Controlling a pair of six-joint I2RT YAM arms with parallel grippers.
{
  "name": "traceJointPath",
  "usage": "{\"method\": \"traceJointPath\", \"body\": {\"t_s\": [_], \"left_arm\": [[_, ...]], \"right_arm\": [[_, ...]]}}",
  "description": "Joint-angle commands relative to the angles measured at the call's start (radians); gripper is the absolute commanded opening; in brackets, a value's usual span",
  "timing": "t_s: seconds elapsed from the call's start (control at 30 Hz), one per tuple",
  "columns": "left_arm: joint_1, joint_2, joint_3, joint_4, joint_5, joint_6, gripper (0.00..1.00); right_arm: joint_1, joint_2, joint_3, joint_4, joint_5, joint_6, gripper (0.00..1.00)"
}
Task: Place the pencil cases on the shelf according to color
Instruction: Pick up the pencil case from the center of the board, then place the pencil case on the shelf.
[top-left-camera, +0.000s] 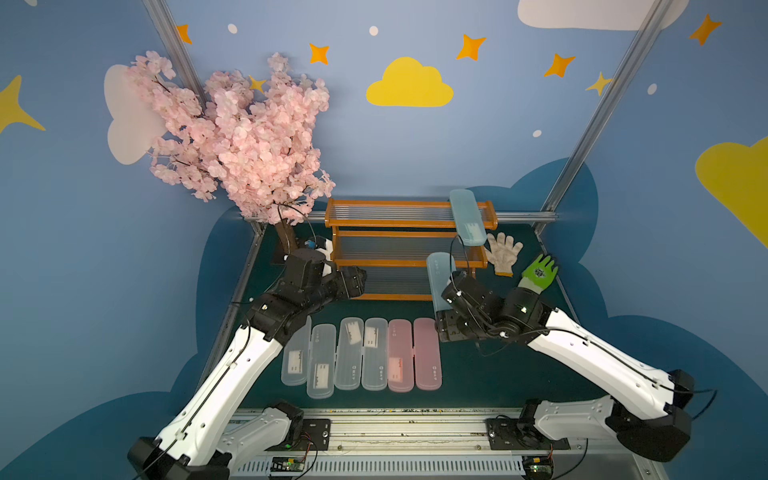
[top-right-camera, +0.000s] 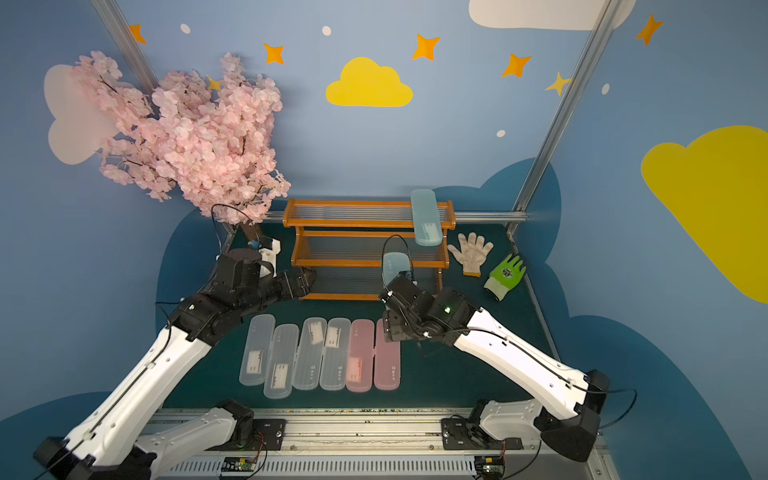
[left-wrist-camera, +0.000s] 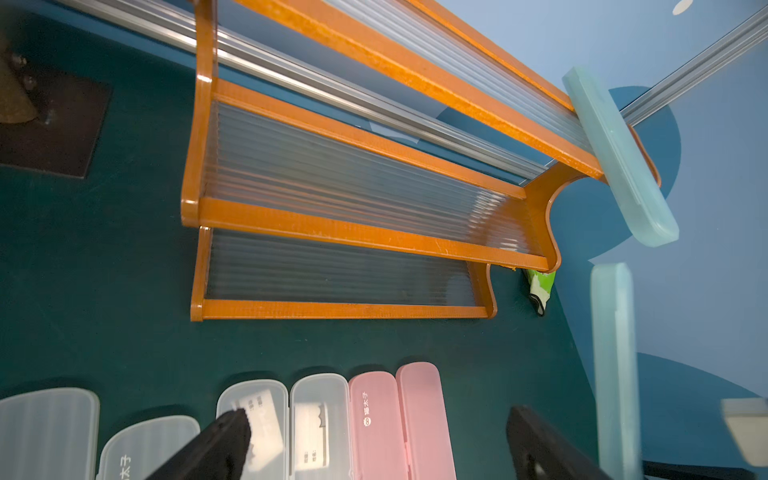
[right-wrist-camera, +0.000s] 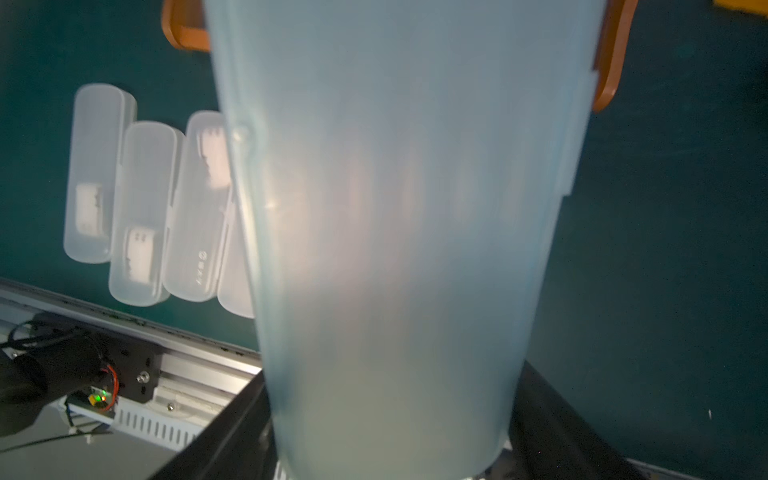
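My right gripper is going to move up and outward next, over the free top-level stretch beside the lying case, and let go there, because both cases are pale blue.
The orange-framed shelf stands at the back of the green mat. One pale blue pencil case lies across the right end of its top tier, overhanging the front. My right gripper is shut on the lower end of a second pale blue case, held up on end before the shelf's right side. Several clear cases and two pink cases lie in a row on the mat. My left gripper hangs open and holds nothing, above the row, near the shelf's left front corner.
A pink blossom tree rises at the back left, its base beside the shelf. A white glove and a green glove lie right of the shelf. An aluminium rail runs along the front edge.
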Motion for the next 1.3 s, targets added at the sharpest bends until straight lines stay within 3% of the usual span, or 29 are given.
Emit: {"method": "traceJointPath", "body": {"t_s": [0.0, 0.13, 0.4, 0.8, 1.27], "left_arm": [[0.018, 0.076, 0.080, 0.015, 0.045, 0.058, 1.00], [0.048, 0.145, 0.144, -0.024, 0.081, 0.086, 1.00], [0.062, 0.134, 0.095, 0.040, 0.129, 0.105, 1.00], [0.061, 0.143, 0.038, 0.086, 0.227, 0.045, 1.00], [0.050, 0.155, 0.017, 0.097, 0.333, 0.013, 1.00]], "right_arm": [[-0.026, 0.057, 0.121, -0.028, 0.103, -0.062, 0.65], [-0.113, 0.153, 0.303, -0.023, 0.083, -0.144, 0.65], [-0.243, 0.409, 0.644, -0.022, 0.018, -0.263, 0.66], [-0.334, 0.714, 1.011, -0.096, -0.019, -0.260, 0.72], [-0.354, 0.745, 1.064, -0.129, -0.054, -0.229, 0.84]]}}
